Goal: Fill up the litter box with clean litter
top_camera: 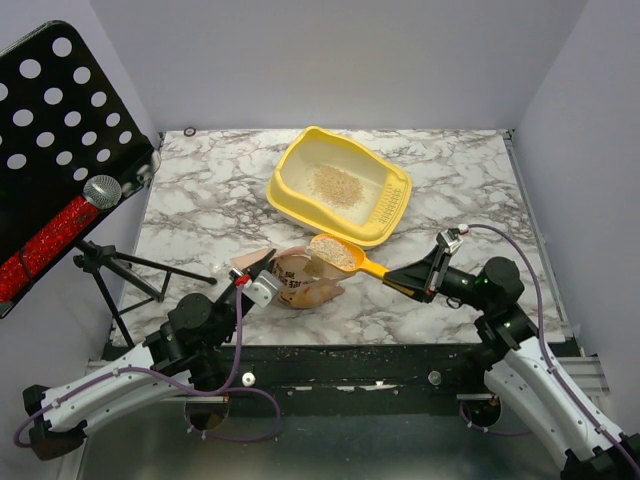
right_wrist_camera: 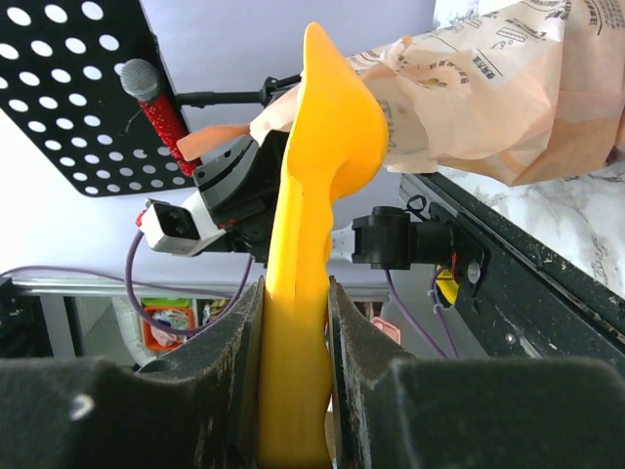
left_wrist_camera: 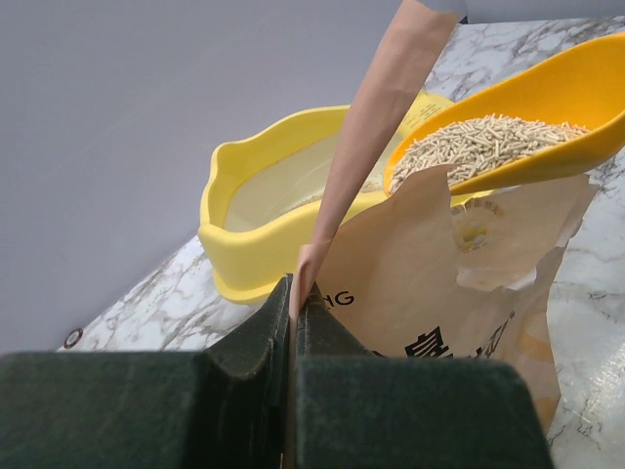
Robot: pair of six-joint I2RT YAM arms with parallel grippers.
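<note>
My right gripper is to move outward next and tip the scoop (top_camera: 345, 255) over the box. Then it should go down and release the scoop on bare marble alongside (top_camera: 455, 211), since that is outward and below my right gripper.
The pale-yellow litter box (top_camera: 290, 165) sits at the back middle of the marble table, with a small heap of clean litter (top_camera: 335, 183) inside. In front of it lies a crumpled tan paper bag (top_camera: 300, 288). My left gripper (top_camera: 258, 278) is shut on the bag's top flap (left_wrist_camera: 371, 147), holding it up. My right gripper (top_camera: 405, 277) is shut on the handle of a yellow-orange scoop (top_camera: 345, 255). The scoop's bowl, heaped with litter (left_wrist_camera: 479, 147), hangs level just above the bag's mouth, short of the box's near rim (left_wrist_camera: 244, 225). In the right wrist view the scoop (right_wrist_camera: 312, 195) stands edge-on between the fingers.
A black perforated music stand (top_camera: 50, 140) with a red microphone (top_camera: 60, 225) on a tripod (top_camera: 110, 265) stands off the table's left edge. A black rail (top_camera: 350, 352) strewn with spilled grains runs along the near edge. White walls close in the back and right.
</note>
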